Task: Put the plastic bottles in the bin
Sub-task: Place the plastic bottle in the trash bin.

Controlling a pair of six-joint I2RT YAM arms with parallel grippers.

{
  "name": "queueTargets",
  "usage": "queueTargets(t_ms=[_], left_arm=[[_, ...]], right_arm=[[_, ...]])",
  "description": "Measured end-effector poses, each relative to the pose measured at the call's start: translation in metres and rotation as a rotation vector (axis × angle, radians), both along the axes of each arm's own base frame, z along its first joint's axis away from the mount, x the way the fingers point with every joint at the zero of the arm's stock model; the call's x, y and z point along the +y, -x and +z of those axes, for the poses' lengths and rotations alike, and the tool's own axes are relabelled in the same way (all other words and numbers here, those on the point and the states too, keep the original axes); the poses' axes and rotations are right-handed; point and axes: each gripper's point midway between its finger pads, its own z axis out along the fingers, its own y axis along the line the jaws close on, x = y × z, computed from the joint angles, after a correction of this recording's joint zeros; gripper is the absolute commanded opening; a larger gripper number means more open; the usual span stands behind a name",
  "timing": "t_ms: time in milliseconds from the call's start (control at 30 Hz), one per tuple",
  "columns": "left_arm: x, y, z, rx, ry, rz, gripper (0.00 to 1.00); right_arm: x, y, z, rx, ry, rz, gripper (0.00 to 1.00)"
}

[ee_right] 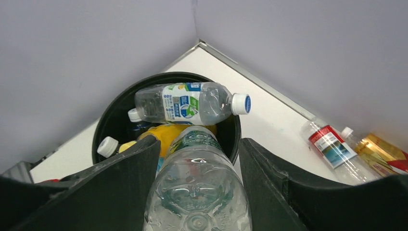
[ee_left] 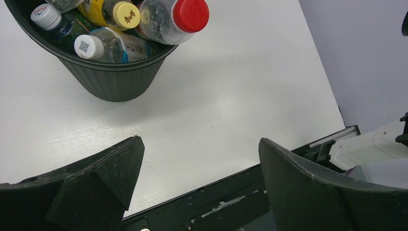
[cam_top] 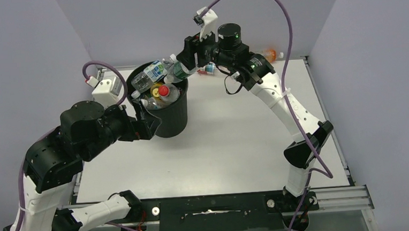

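The green-labelled bottle's neck points into the bin (cam_top: 173,117) beside the blue-labelled bottle, so my right gripper lowers further in over the pile and opens next.
The black bin (cam_top: 173,117) stands at the back left, piled with bottles. A clear blue-labelled bottle (cam_top: 149,73) lies across the top, beside a red-capped one (cam_top: 163,90). My right gripper (cam_top: 184,59) is shut on a clear green-labelled bottle (cam_top: 177,71), held neck-down over the bin's far rim. In the right wrist view this bottle (ee_right: 197,187) fills the gap between the fingers of the right gripper (ee_right: 199,142), above the bin (ee_right: 110,108). My left gripper (cam_top: 148,121) is open and empty beside the bin's left wall. In the left wrist view the left gripper (ee_left: 200,140) is wide apart, with the bin (ee_left: 115,82) at upper left.
A clear red-labelled bottle (cam_top: 208,68) lies on the table near the back wall, also in the right wrist view (ee_right: 332,147). An orange bottle (cam_top: 272,54) lies at the back edge further right, and is out of the right wrist view (ee_right: 380,154).
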Motion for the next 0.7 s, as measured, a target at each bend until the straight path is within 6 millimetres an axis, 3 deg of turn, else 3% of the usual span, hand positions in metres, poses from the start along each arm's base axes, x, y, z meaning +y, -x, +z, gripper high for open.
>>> queueTargets(t_ms=[133,400,567,700], left_arm=[[0.001,0.001,0.001,-0.005,0.004,0.0,0.91],[0.001,0.001,-0.001,-0.003,-0.002,-0.001,0.91],[0.001,0.001,-0.001,-0.002,-0.003,-0.001,0.91],[0.003,0.002,0.0,-0.005,0.001,-0.001,0.91]], right_arm=[[-0.003,-0.002,-0.011,-0.007,0.069,-0.065,0.48],[-0.01,-0.009,-0.008,-0.05,0.123,-0.133,0.49],[0.003,-0.011,-0.013,-0.074,0.149,-0.126,0.51],[0.024,-0.012,-0.035,-0.073,0.191,-0.1,0.53]])
